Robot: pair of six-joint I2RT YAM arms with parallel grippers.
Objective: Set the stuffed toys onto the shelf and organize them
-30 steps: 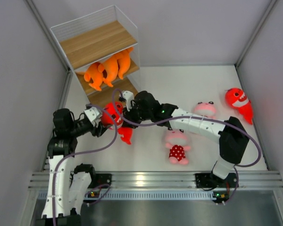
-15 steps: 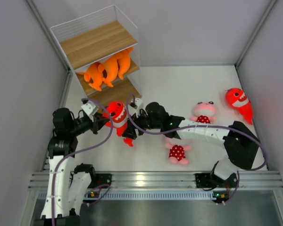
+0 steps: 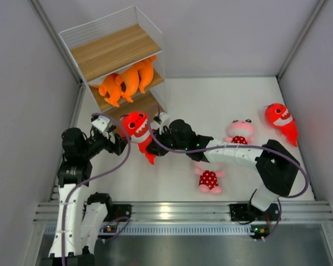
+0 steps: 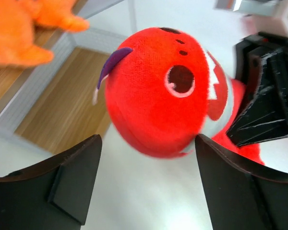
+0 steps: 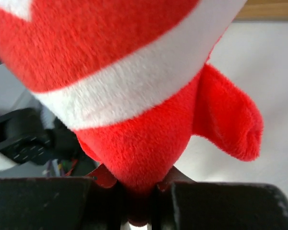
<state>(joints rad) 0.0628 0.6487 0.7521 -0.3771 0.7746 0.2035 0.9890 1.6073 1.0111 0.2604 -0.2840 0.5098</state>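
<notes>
My right gripper lowers the shark outward onto the shelf's bottom board (image 3: pixel 142 104) next and releases it, because bare wood lies there just outward of the shark.
My right gripper (image 3: pixel 154 146) is shut on the lower body of a red shark (image 3: pixel 136 128) and holds it head up just in front of the shelf (image 3: pixel 114 50). In the right wrist view the shark (image 5: pixel 134 96) fills the frame and its body is pinched between my right gripper's (image 5: pixel 139 191) fingers. My left gripper (image 4: pixel 149 191) is open and empty, with the shark's head (image 4: pixel 158 96) just beyond its fingertips; it shows in the top view (image 3: pixel 119 143) to the shark's left. Orange sharks (image 3: pixel 125 80) lie on the shelf's middle board.
Another red shark (image 3: pixel 280 119) lies at the far right. One pink animal in a polka-dot dress (image 3: pixel 240 130) lies behind my right arm, another (image 3: pixel 209 173) partly under it. The shelf's bottom board (image 4: pixel 62 110) is close behind the held shark. Grey walls bound both sides.
The red shark has stayed in front of the shelf's bottom board in my right gripper. My left gripper has shifted up beside it and stands apart from the shark.
</notes>
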